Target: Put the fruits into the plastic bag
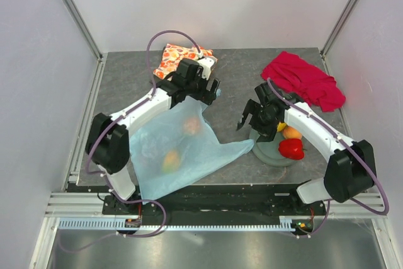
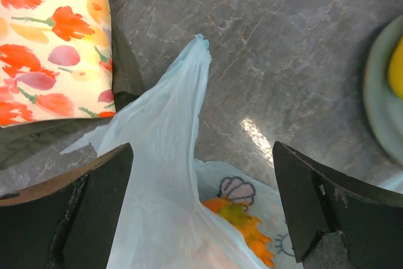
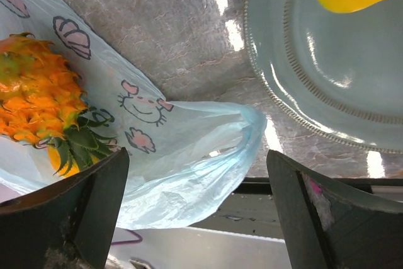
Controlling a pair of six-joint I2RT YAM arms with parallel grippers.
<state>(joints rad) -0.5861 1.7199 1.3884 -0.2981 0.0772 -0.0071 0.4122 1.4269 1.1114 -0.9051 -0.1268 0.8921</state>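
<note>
My left gripper should next go down around the narrow piece of the bag's far handle [image 1: 218,92] [image 2: 182,111] and close on it, because it is already lined up between the open fingers.
The light-blue plastic bag [image 1: 189,152] lies flat between the arms. Inside it show an orange pineapple [image 1: 192,125] and a yellow mango piece [image 1: 170,160]. On the grey-green plate [image 1: 267,153] sit a red pepper [image 1: 291,148], an orange peach [image 1: 291,132] and a yellow mango piece [image 1: 281,126]. My left gripper [image 1: 213,91] is open over the bag's far handle [image 2: 182,111], which rises loosely between the jaws, with the pineapple [image 2: 245,222] below. My right gripper [image 1: 247,118] is open above the bag's other handle [image 3: 214,149], beside the pineapple [image 3: 38,102] and the plate [image 3: 315,67].
An orange floral cloth [image 1: 179,56] lies at the back behind the left gripper, and it fills the upper left of the left wrist view [image 2: 50,36]. A red cloth [image 1: 305,83] lies crumpled at the back right. The table's front edge [image 3: 283,187] runs some way in front of the right gripper.
</note>
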